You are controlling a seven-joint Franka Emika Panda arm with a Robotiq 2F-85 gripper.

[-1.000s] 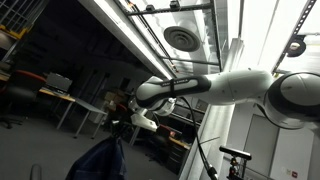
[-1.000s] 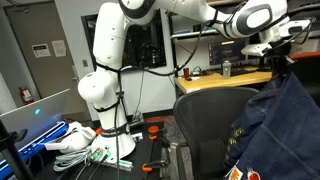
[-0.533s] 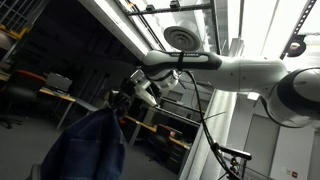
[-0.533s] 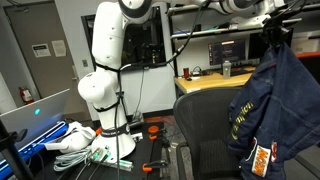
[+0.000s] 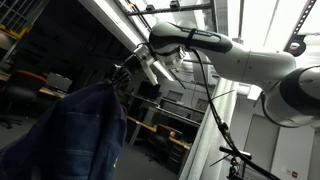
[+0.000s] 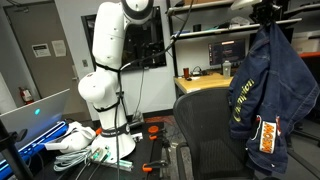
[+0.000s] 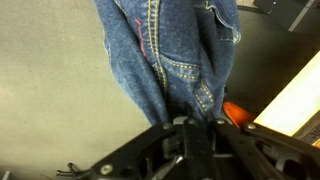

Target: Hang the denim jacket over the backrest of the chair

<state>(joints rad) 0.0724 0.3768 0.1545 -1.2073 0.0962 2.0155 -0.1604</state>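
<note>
My gripper carries the bunched fold back over the backrest [image 6: 208, 99] toward the robot base and releases it next, since the jacket [image 6: 268, 95] hangs beside the backrest.
The denim jacket [image 6: 268, 95] is dark blue with yellow lettering and an orange patch. It hangs limp from my gripper [image 6: 266, 14], high above the black chair [image 6: 210, 130], with its lower part beside the backrest. In an exterior view the jacket [image 5: 75, 135] hangs below the gripper [image 5: 124, 78]. In the wrist view my gripper [image 7: 188, 124] is shut on a bunched fold of the jacket [image 7: 165, 50], which hangs away from the camera.
A wooden desk [image 6: 215, 80] with monitors stands behind the chair. The robot base [image 6: 105, 95] stands to the side, with clutter [image 6: 70, 140] at its foot. Tables [image 5: 60, 95] and ceiling lights [image 5: 180, 38] show in an exterior view.
My gripper has risen with the jacket in it, lifting the jacket higher beside the chair. The grip has not changed.
</note>
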